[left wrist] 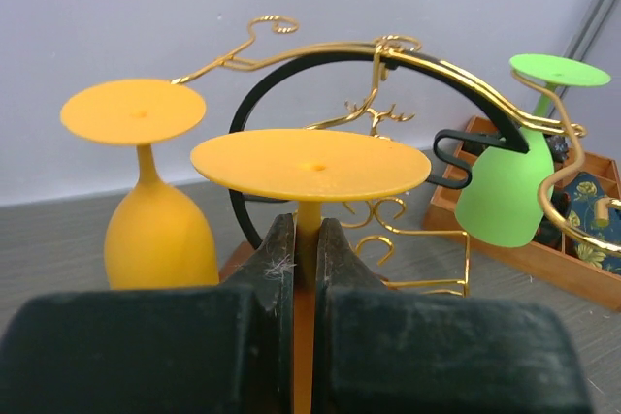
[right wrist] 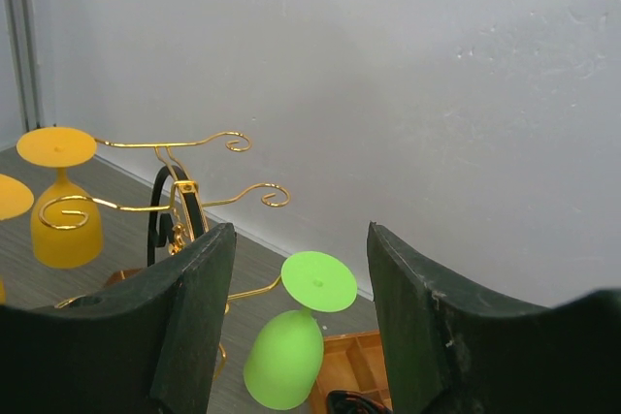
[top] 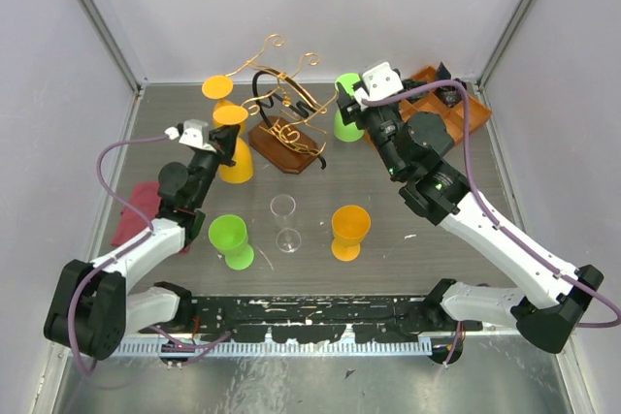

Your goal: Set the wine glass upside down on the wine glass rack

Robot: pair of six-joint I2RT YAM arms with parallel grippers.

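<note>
My left gripper will next move outward to the rack and let go of the wine glass's stem in the rack's nearest hook (top: 253, 107), because that is to my gripper's right in the top view.
The wine glass rack (top: 283, 138) has gold wire arms, a black loop and a brown wooden base at the back centre. My left gripper (top: 221, 141) is shut on the stem of an upside-down orange wine glass (top: 234, 157), just left of the rack. In the left wrist view the fingers (left wrist: 277, 259) clamp the stem under the orange foot (left wrist: 310, 164), with the rack (left wrist: 408, 60) behind. A second upside-down orange glass (top: 218, 89) and an upside-down green glass (top: 346, 121) are at the rack. My right gripper (top: 351, 96) is open above the green glass (right wrist: 286, 356).
An upright green glass (top: 230, 239), a clear glass (top: 284, 223) and an upright orange glass (top: 349, 232) stand on the table in front. An orange compartment tray (top: 456, 104) is at the back right. A red cloth (top: 136, 210) lies at the left.
</note>
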